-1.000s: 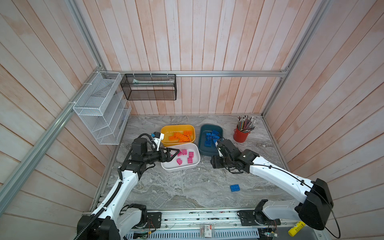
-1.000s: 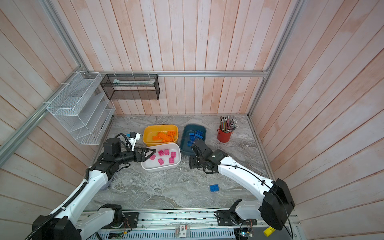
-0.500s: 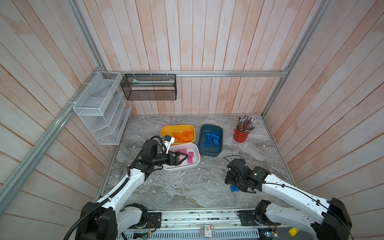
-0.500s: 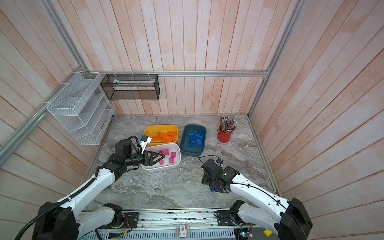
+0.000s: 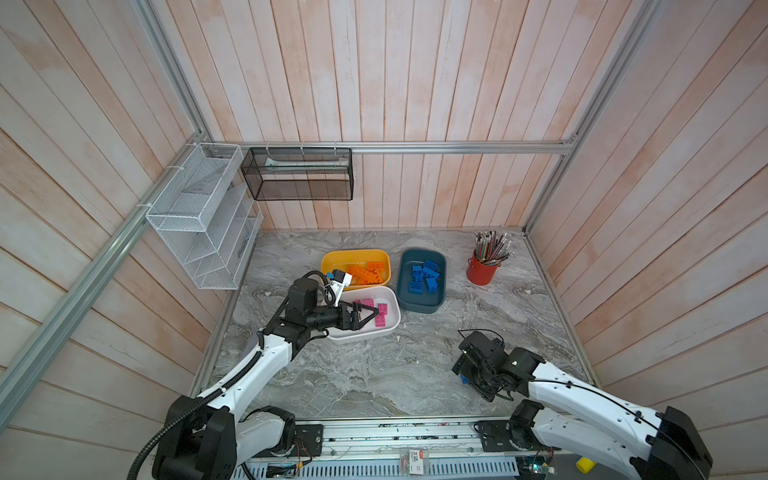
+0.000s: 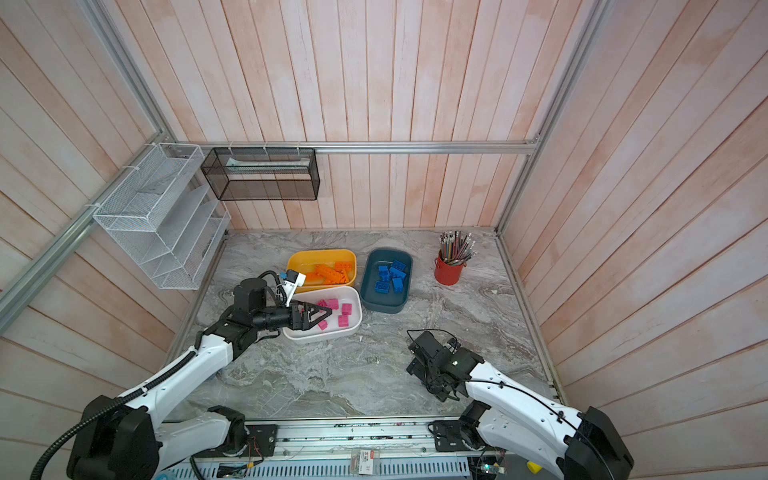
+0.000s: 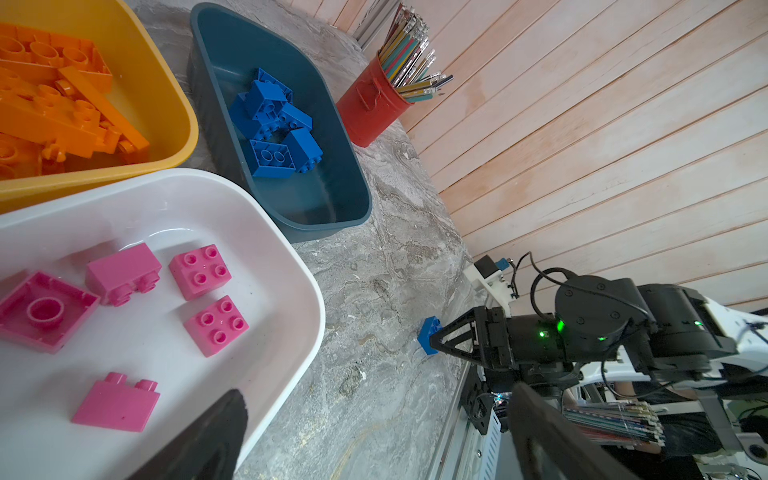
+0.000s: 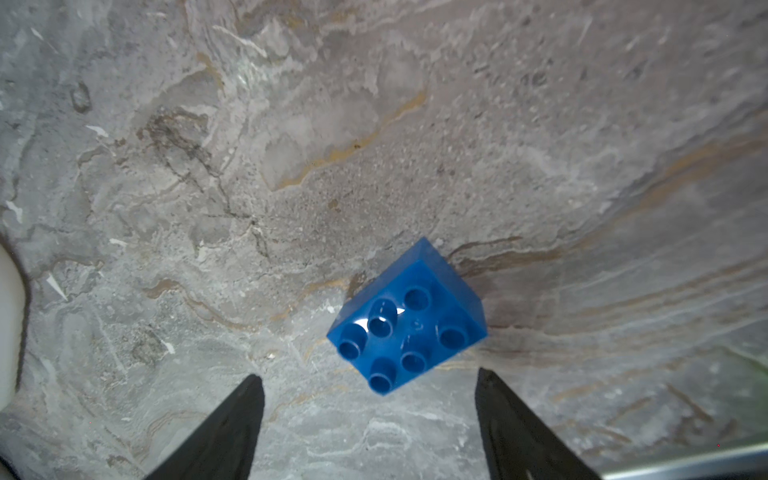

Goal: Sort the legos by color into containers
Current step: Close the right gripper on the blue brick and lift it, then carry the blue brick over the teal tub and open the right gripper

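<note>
My right gripper comes down open onto the loose blue brick (image 5: 464, 380) (image 8: 409, 326) next and closes on its sides. The reason is that this brick alone still lies on the marble outside the tubs.
Three containers sit together at the table's back: a yellow tub (image 5: 355, 252) with orange legos (image 7: 62, 108), a teal tub (image 5: 420, 306) with blue legos (image 7: 274, 124), and a white tub (image 5: 365, 335) with pink legos (image 7: 208, 270). My left gripper (image 5: 374, 314) hangs open and empty over the white tub. One loose blue brick (image 8: 409, 320) lies studs up on the marble near the front right. My right gripper (image 8: 369, 375) hovers over it, open, the brick just ahead of its fingertips and untouched. In both top views that arm mostly covers the brick.
A red pencil cup (image 5: 482, 270) stands at the back right. A white wire rack (image 5: 199, 216) and a black mesh basket (image 5: 297, 174) hang on the left and back walls. The metal rail (image 5: 395, 428) runs along the table's front edge.
My right arm has swung from the teal tub down to the loose blue brick at the front right, jaws spreading. My left gripper has slid right over the white tub.
</note>
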